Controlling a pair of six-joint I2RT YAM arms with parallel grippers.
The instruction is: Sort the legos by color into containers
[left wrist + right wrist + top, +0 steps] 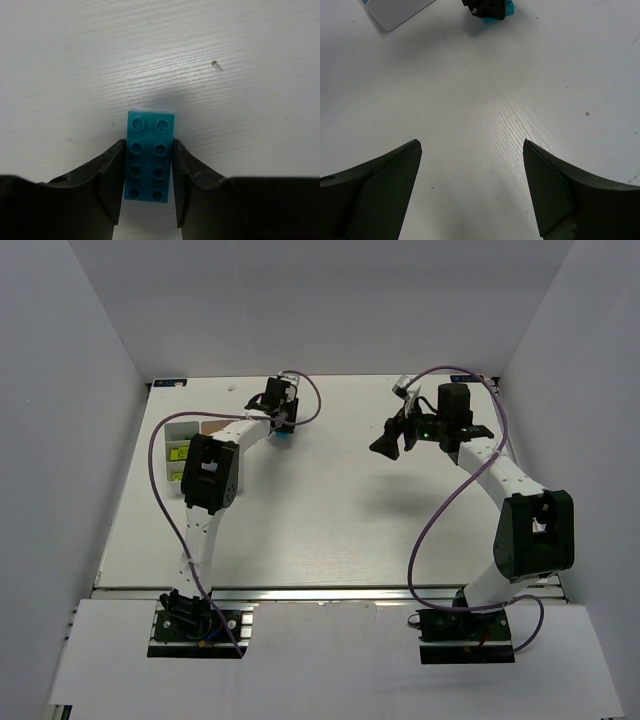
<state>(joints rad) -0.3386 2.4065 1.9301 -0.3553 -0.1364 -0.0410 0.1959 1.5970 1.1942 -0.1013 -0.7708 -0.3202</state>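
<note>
The near tray corner holding cyan is back and to the left of my left gripper in the top view. My left gripper will next lift the cyan brick there and release.
A cyan two-by-four brick (149,161) sits between the fingers of my left gripper (148,146), studs up, with both pads against its long sides. It lies at or just above the tabletop. From above, the brick (285,436) and my left gripper (283,426) are at the back of the table, right of the white tray (184,427). Lime bricks (178,453) lie in the tray's compartments. My right gripper (386,447) is open and empty above bare table at the back right, its jaws wide apart (470,145). The cyan brick (506,8) also shows far off in the right wrist view.
The tray stands at the left edge, partly hidden by the left arm (211,475). One corner of it (395,11) shows in the right wrist view. White walls close in the table on three sides. Purple cables (455,490) loop over both arms.
</note>
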